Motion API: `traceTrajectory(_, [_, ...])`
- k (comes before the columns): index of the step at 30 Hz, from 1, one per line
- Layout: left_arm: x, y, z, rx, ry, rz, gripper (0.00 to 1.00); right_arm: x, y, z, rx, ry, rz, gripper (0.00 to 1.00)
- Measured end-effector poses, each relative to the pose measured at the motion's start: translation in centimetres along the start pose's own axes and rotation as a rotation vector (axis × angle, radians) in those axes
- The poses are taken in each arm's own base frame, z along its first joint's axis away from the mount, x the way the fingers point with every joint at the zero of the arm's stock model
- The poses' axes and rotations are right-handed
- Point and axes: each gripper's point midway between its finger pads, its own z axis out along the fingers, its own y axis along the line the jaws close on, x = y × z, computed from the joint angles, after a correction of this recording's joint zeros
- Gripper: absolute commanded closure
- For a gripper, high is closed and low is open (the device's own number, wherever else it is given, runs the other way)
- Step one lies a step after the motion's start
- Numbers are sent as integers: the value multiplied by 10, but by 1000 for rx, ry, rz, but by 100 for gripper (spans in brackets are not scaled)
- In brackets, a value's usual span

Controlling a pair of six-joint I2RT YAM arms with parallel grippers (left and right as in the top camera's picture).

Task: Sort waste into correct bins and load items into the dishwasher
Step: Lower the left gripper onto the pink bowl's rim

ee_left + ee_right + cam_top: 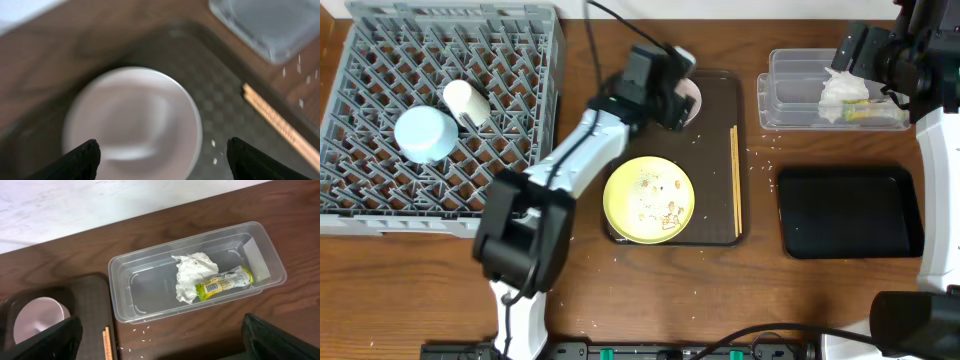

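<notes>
The robot next needs to bring its left gripper down and back onto the small pink bowl's rim facing the chopsticks (735, 180).
My left gripper (672, 92) is open and hovers right above a small pink bowl (132, 120) at the back of the dark brown serving tray (715, 110); the fingers (162, 141) straddle it without touching. The pale yellow plate (648, 198) with rice scraps (660, 205) and the wooden chopsticks (735, 180) lie on that tray. My right gripper (862, 52) is open and empty above the clear tub (125, 275), which holds the white tissue (192, 275) and the green-and-orange wrapper (225, 282). The light blue bowl (425, 133) sits in the grey dish rack (380, 210).
A cream cup (466, 101) lies on its side in the rack beside the blue bowl. The glossy black tray (848, 210) sits in front of the tub. Loose rice grains (142, 330) lie on the table between the tub and the brown tray.
</notes>
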Motion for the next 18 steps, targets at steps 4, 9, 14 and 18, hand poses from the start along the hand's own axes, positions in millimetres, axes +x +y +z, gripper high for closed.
traceTrajectory(4, [12,-25,16,39,35,98,18,0,0,0,0,0,0,1])
traceTrajectory(9, [11,-37,19,27,38,168,17,0,0,0,0,0,0,1])
traceTrajectory(14, [12,-27,18,-10,45,191,16,0,0,0,0,0,0,1])
traceTrajectory(18, [15,-20,23,-47,49,216,15,0,0,0,0,0,0,1])
